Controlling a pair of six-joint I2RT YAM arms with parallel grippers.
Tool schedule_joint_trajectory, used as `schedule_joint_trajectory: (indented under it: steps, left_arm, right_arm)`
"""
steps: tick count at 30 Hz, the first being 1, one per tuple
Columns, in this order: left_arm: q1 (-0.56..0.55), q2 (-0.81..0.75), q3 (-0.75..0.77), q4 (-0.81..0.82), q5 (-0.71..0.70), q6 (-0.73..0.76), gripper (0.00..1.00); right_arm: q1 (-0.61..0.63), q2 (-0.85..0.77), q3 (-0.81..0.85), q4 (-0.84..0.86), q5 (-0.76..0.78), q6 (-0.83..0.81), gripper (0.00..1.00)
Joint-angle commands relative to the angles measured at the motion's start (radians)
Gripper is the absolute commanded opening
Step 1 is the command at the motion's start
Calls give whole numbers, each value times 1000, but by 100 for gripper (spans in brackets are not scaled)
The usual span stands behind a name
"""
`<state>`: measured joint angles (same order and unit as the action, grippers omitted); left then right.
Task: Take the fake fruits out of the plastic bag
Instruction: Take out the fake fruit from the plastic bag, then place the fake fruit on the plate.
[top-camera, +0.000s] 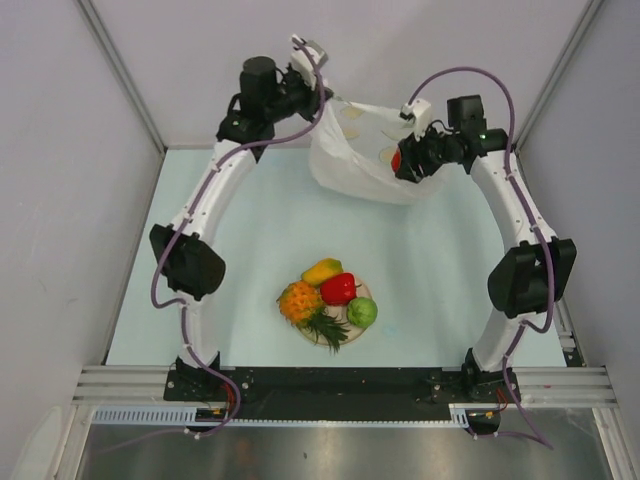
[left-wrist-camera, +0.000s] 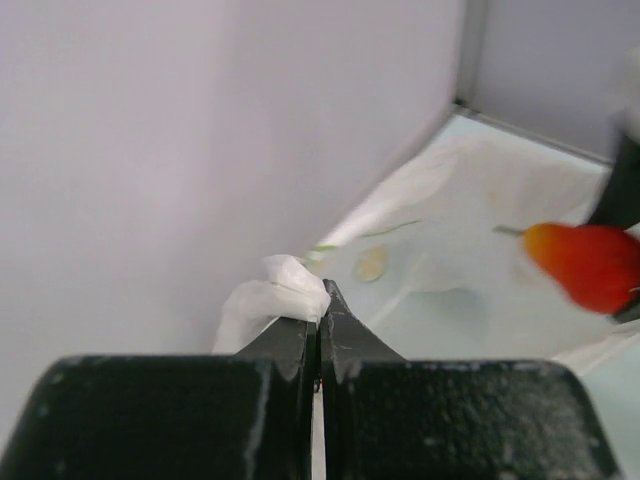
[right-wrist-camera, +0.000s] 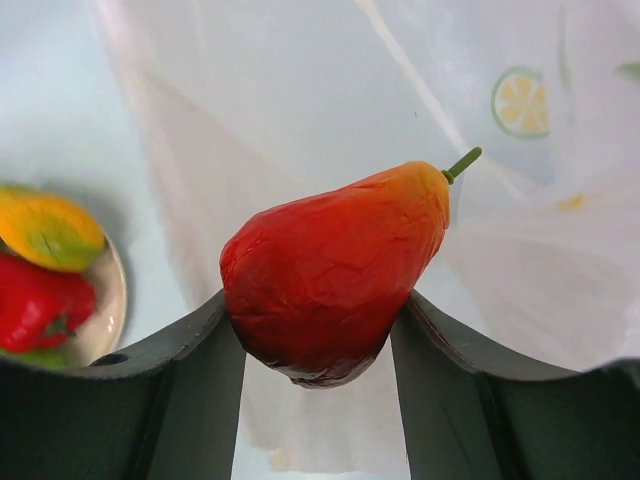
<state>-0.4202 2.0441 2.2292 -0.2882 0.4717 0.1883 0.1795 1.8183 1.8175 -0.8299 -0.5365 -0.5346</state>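
I will move my right gripper back and to the left in the top view, down over the red and green fruits, and release, as other fruits lie there.
The white plastic bag (top-camera: 360, 160) printed with lemon slices hangs at the back of the table. My left gripper (top-camera: 322, 88) is shut on its handle (left-wrist-camera: 285, 290) and holds it up. My right gripper (top-camera: 405, 165) is shut on a red-orange pear-shaped fake fruit (right-wrist-camera: 335, 270) with a green stem, held at the bag's mouth; it also shows in the left wrist view (left-wrist-camera: 590, 265). On a beige plate (top-camera: 362, 290) near the front lie an orange pineapple (top-camera: 300, 300), a yellow-orange mango (top-camera: 322, 271), a glossy red piece (top-camera: 339, 288) and a round green piece (top-camera: 362, 312).
Grey walls close in the back and both sides. A metal rail (top-camera: 340, 383) runs along the table's near edge between the arm bases. The plate with fruits also shows at the left of the right wrist view (right-wrist-camera: 105, 300).
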Motion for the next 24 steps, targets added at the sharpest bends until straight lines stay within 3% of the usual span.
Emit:
schedule_joint_trajectory:
  steps: [1, 3, 6, 9, 10, 11, 12, 13, 14, 19, 24]
  left_arm:
    - [69, -123, -44, 35, -105, 57, 0]
    - [77, -174, -109, -2, -91, 62, 0]
    - [75, -255, -311, -23, -122, 39, 0]
    - [77, -312, -410, -25, -156, 10, 1]
    - [77, -344, -452, -28, -165, 4, 15]
    - [77, -355, -470, -35, -189, -3, 38]
    - [77, -367, -500, -35, -197, -10, 75]
    - [77, -398, -511, -35, -196, -21, 93]
    - [75, -409, -522, -35, -171, -21, 100]
    - [77, -548, -560, -60, -117, -30, 100]
    - [95, -677, -653, -140, -261, 140, 100]
  right_arm:
    - [46, -115, 108, 45, -105, 91, 40]
    - [104, -161, 69, 45, -115, 82, 41]
    - [221, -264, -78, 23, -80, 12, 41]
    - [302, -365, -260, 2, -60, -19, 41]
    - [313, -394, -294, -11, -57, -18, 41]
    - [321, -404, -347, -21, -66, -18, 41]
    - [330, -410, -365, -31, -72, -19, 41]
    - [336, -416, -379, -43, -72, -22, 40]
    - [339, -425, -403, -44, -72, -24, 40]
    - [360, -422, -419, -87, -71, -62, 40]
    - [446, -442, -460, -130, -65, -168, 40]
